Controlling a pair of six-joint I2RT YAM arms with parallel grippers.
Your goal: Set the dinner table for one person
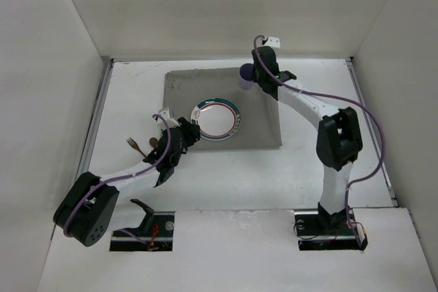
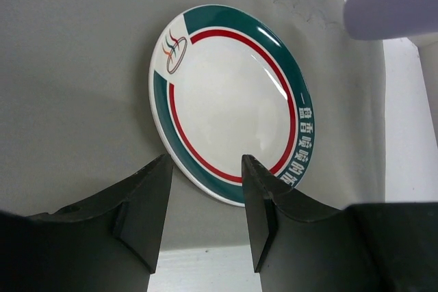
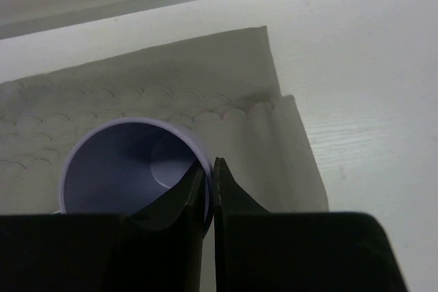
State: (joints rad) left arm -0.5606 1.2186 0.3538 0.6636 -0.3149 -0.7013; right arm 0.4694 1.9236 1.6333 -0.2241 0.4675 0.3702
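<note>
The lavender cup [image 1: 244,75] still hangs above the mat's far corner, so the right gripper will next go down, stand the cup on that corner and let go of the cup's rim.
A white plate [image 1: 216,119] [image 2: 229,100] with a green and red rim lies on the grey mat [image 1: 185,87] [image 2: 68,66] on the dinner table [image 1: 226,176]. My left gripper [image 1: 192,130] [image 2: 205,169] is open just short of the plate's left edge, holding nothing. A lavender cup [image 1: 244,75] [image 3: 130,162] [image 2: 393,1] is at the mat's far right corner. My right gripper [image 1: 254,76] [image 3: 211,169] is shut on its rim, one finger inside and one outside. I cannot tell if the cup rests on the mat [image 3: 226,80].
A fork [image 1: 131,143] and a spoon [image 1: 155,143] lie on the bare white tabletop left of my left gripper. Metal rails [image 1: 96,121] run along the table's sides, with white walls around. The right arm [image 1: 339,138] arches over the table's right half.
</note>
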